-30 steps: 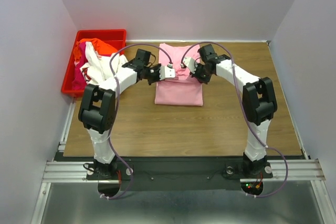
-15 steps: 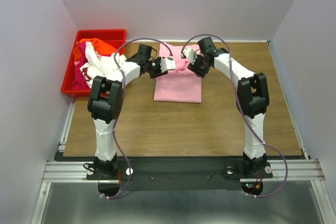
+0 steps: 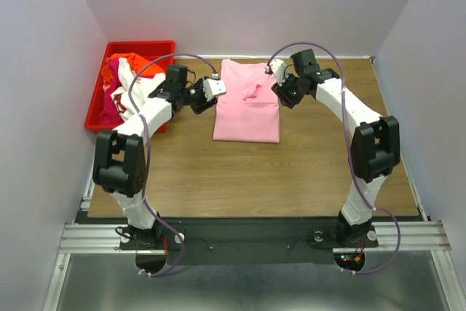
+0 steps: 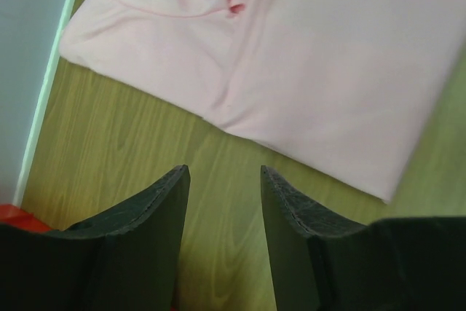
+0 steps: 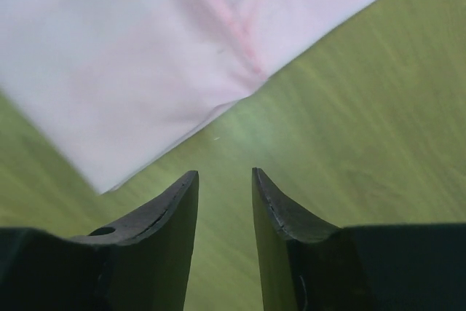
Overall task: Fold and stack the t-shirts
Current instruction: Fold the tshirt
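My left gripper is going to move back and down next, around the shirt's near corner on the bin's side. That corner lies flat closer to my base.
A light pink t-shirt [image 3: 247, 103] lies folded flat at the back middle of the wooden table [image 3: 247, 172]; it also fills the upper part of the left wrist view [image 4: 291, 56] and the right wrist view [image 5: 131, 41]. My left gripper [image 3: 217, 87] hangs open just off the shirt's left edge, with only bare wood between its fingers [image 4: 226, 180]. My right gripper [image 3: 275, 69] stands open beside the middle of the shirt's right edge, its jaws empty over the table [image 5: 226, 180]. More t-shirts, white, orange-red and magenta, are heaped in the red bin [image 3: 124, 81].
The red plastic bin [image 3: 143, 47] stands at the table's back left corner, close behind the left arm. White walls close in the back and both sides. A metal rail [image 3: 247, 237] carries both arm bases at the near edge.
Both grippers opened and let go of the pink shirt, then drew apart, the left one to the left and the right one to the right. The shirt now lies flat.
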Controlling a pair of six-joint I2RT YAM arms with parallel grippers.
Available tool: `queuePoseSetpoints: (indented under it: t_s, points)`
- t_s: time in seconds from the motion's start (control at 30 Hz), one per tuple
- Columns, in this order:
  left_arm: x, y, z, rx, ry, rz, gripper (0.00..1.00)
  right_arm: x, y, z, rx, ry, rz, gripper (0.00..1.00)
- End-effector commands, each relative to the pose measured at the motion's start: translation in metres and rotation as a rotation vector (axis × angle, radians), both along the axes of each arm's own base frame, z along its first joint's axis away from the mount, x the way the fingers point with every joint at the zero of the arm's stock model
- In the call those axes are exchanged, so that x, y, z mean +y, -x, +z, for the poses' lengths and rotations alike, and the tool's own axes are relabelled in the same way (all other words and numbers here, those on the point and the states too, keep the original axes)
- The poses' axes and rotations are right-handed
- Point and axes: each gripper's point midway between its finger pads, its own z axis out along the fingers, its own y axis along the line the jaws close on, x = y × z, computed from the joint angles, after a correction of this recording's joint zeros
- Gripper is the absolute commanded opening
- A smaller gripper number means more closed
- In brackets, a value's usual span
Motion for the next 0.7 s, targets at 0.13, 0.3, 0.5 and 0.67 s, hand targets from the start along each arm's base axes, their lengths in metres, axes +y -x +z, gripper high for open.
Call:
queuePoseSetpoints:
  t_s: [0.13,0.3,0.5,0.67]
  points:
    - [-0.011,0.074,-0.041,0.025,-0.073,-0.202,0.55,0.042,0.076,-0.046,0.131,0.017,0.139,0.38]
    - [-0.010,0.077,-0.063,0.017,-0.139,-0.234,0.58,0.047,0.078,-0.071,0.122,0.071,0.165,0.38]
    - [-0.010,0.079,-0.082,0.001,-0.212,-0.283,0.60,0.051,0.091,-0.087,0.147,0.095,0.206,0.38]
    - [-0.014,0.082,-0.095,0.009,-0.237,-0.309,0.60,0.049,0.098,-0.098,0.165,0.108,0.213,0.38]
